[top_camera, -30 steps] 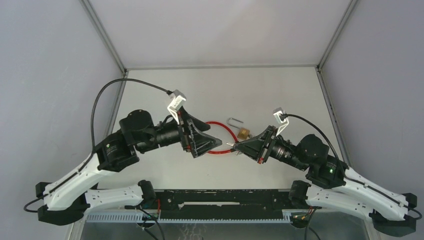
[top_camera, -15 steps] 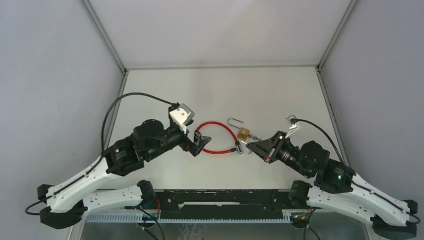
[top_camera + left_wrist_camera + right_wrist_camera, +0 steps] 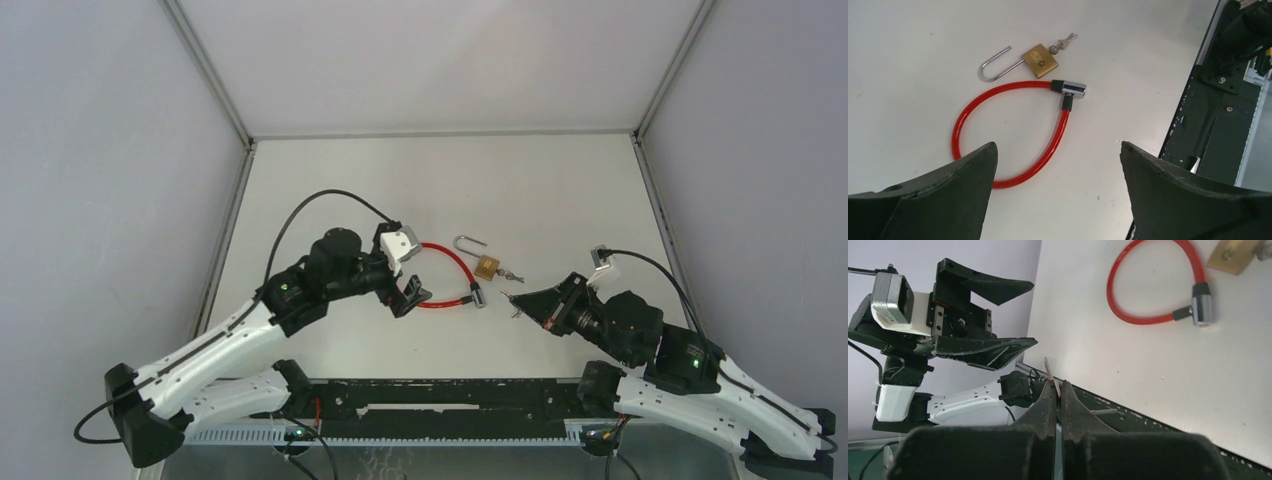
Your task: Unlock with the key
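Note:
My right gripper holds the key. My left gripper needs to move down and across, to the right in the top view, to the cable lock's near collar (image 3: 466, 299) (image 3: 1067, 103) and close.
A brass padlock (image 3: 487, 267) lies mid-table with its shackle swung open and a small key (image 3: 512, 275) in its body; it also shows in the left wrist view (image 3: 1039, 60). A red cable lock (image 3: 440, 303) lies looped beside it, and its chrome head (image 3: 1074, 89) is joined to the cable's other end. My left gripper (image 3: 412, 295) is open and empty, hovering just left of the loop (image 3: 1058, 145). My right gripper (image 3: 517, 300) is right of the cable's head. It is shut (image 3: 1058, 387) on a thin metal piece (image 3: 1048, 369) that sticks out past the tips, seemingly a key seen edge-on.
The black base rail (image 3: 450, 395) runs along the near edge of the white table (image 3: 440, 180). Grey walls enclose the table on the left, right and back.
Both arms have come down toward the table. The left gripper came down farther than the right. The right gripper, still shut on the thin piece, pulled away from the cable's head.

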